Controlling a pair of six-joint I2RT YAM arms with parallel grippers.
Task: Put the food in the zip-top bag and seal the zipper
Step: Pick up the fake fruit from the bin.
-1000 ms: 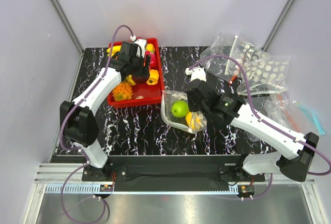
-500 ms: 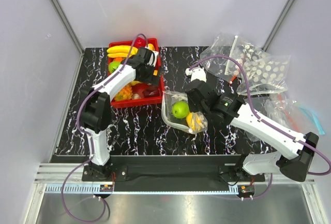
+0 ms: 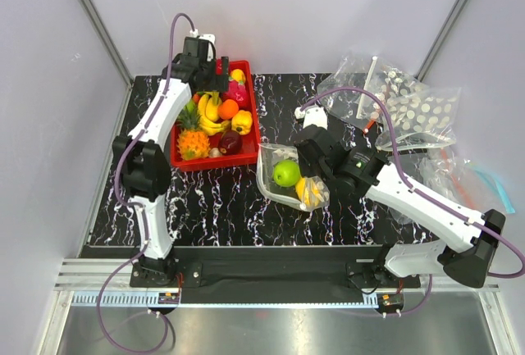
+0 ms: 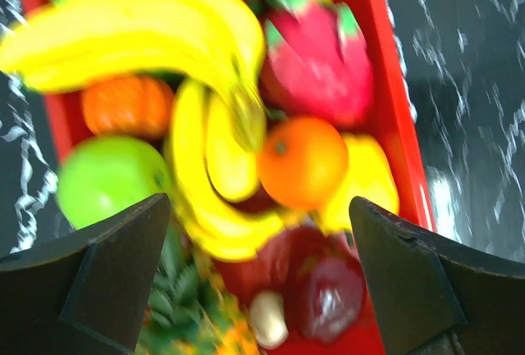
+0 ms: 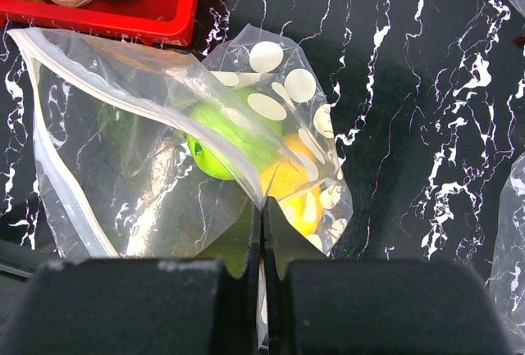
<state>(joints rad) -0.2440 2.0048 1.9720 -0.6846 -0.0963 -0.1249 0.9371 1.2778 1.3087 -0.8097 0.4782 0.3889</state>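
My left gripper comes down onto the stem of the upper bananas next, one open finger on each side, since the bananas narrow and join there.
The zip-top bag (image 3: 275, 191) lies open just right of the red tray (image 3: 251, 125), its mouth facing left. A green apple (image 5: 230, 138) and a smaller yellow fruit (image 5: 295, 195) sit inside it. My right gripper (image 5: 262, 211) is shut on the bag's upper mouth edge, by the white zipper strip (image 5: 53, 191); it also shows in the top view (image 3: 305, 173). My left gripper (image 3: 205, 72) is open and empty above the tray's far end. Below it in the left wrist view lie bananas (image 4: 156, 31) and another green apple (image 4: 111, 179).
The tray also holds an orange (image 4: 303, 162), a pink dragon fruit (image 4: 316, 60), a dark red fruit (image 4: 332, 298) and a pineapple (image 3: 194, 142). More clear bags (image 3: 406, 105) are heaped at the back right. A plain bag with a blue edge (image 3: 488, 181) lies at the right.
My left gripper has risen out of the tray's middle and moved back to its far end, uncovering the fruit. The right arm and the bag have not moved.
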